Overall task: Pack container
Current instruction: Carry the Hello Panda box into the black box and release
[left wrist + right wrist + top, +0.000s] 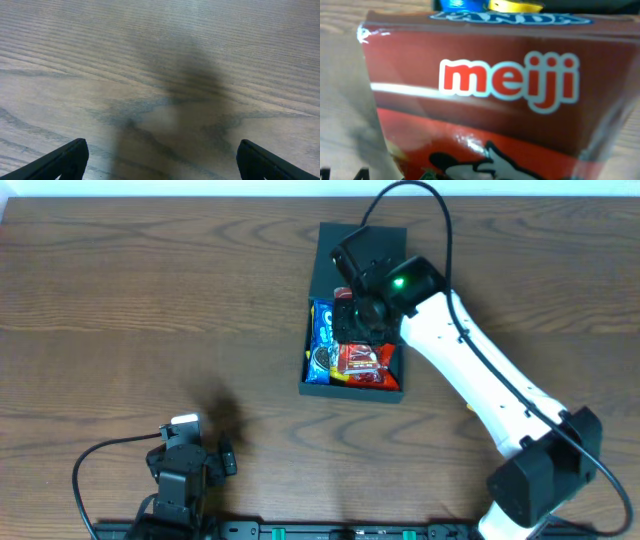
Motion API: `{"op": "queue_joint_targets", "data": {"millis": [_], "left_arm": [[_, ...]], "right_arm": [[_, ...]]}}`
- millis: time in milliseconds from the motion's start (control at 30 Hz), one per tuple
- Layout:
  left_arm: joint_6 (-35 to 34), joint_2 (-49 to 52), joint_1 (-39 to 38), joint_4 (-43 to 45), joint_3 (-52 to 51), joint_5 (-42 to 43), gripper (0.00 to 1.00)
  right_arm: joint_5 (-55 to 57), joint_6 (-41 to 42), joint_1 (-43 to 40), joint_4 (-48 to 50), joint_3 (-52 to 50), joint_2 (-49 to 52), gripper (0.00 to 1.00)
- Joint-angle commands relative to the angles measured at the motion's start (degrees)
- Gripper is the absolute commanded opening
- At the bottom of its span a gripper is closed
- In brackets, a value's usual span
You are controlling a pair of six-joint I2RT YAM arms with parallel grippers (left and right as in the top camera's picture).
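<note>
The open container is below my right gripper with its lid folded away, so my right gripper should next lower the meiji packet beside the blue Oreo packet (322, 340) and release.
The dark green container (365, 238) lies open at the back centre, its flap lid folded away. Inside it lie a blue Oreo packet (322, 340) and a red snack packet (362, 362). My right gripper (358, 312) hangs over the container's middle. In the right wrist view a red meiji packet (490, 100) fills the frame right at the jaws and hides the fingers. It looks held. My left gripper (185, 438) sits near the front left of the table, far from the container. Its fingers (162, 150) are spread wide over bare wood with nothing between them.
The brown wooden table (150, 310) stretches around the container. The right arm's white link (480, 370) and black cable cross the right side. Blue (457, 4) and yellow (515, 5) packet edges show beyond the meiji packet.
</note>
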Motion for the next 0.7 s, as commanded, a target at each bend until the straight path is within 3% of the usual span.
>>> {"op": "queue_joint_targets", "data": {"millis": [0, 267, 667], "left_arm": [[0.79, -0.28, 0.22, -2.12, -1.62, -0.83, 0.95], [0.79, -0.28, 0.22, -2.12, -1.62, -0.83, 0.95], [0.79, -0.28, 0.22, -2.12, -1.62, -0.83, 0.95]], "right_arm": [[0.61, 6.14, -0.04, 4.33, -4.98, 1.03, 0.15], [0.61, 6.12, -0.13, 12.66, -13.46, 1.31, 0.17], [0.63, 4.76, -0.48, 17.62, -13.92, 6.97, 0.17]]}}
